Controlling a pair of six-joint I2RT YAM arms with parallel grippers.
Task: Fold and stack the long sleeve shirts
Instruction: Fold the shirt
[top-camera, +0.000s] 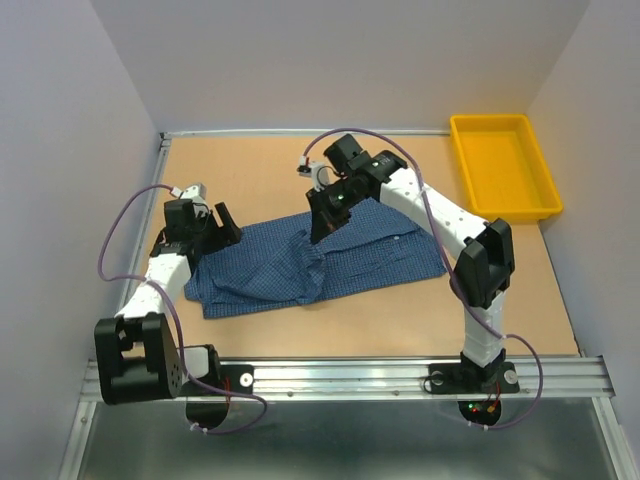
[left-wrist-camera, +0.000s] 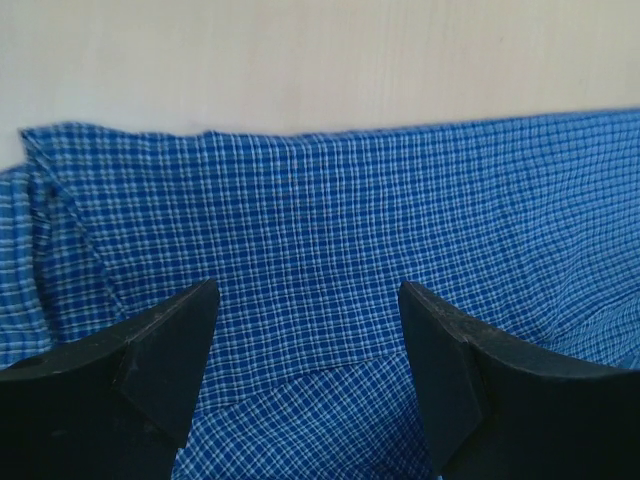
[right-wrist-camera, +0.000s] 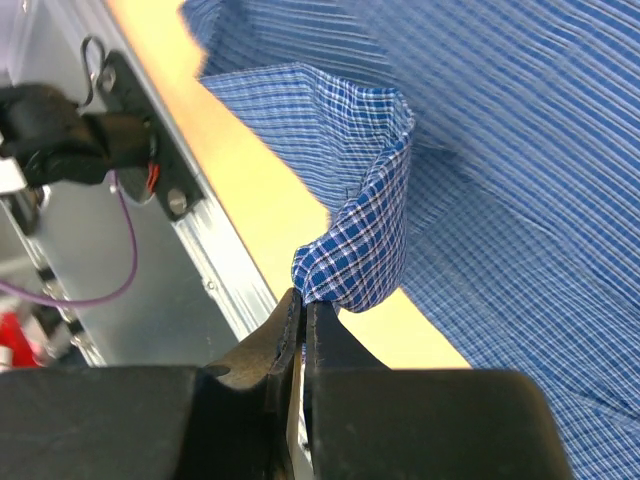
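Note:
The right gripper moves to the right in the top view next, then goes down and lets go of the shirt's fold, since the flat cloth (top-camera: 359, 254) lies below there.
A blue checked long sleeve shirt (top-camera: 330, 262) lies spread across the middle of the wooden table. My right gripper (top-camera: 318, 232) is shut on a fold of the shirt (right-wrist-camera: 350, 250) and holds it lifted above the cloth, the pinched edge trailing down to the near side. In the right wrist view the jaws (right-wrist-camera: 303, 305) are pressed together on the checked fabric. My left gripper (top-camera: 222, 228) hovers open over the shirt's left end. In the left wrist view its two fingers (left-wrist-camera: 180, 340) stand wide apart with only flat shirt cloth (left-wrist-camera: 320, 230) between them.
A yellow tray (top-camera: 502, 165) sits at the back right corner of the table (top-camera: 520, 300). Grey walls close in the back and both sides. A metal rail (top-camera: 350, 378) with both arm bases runs along the near edge.

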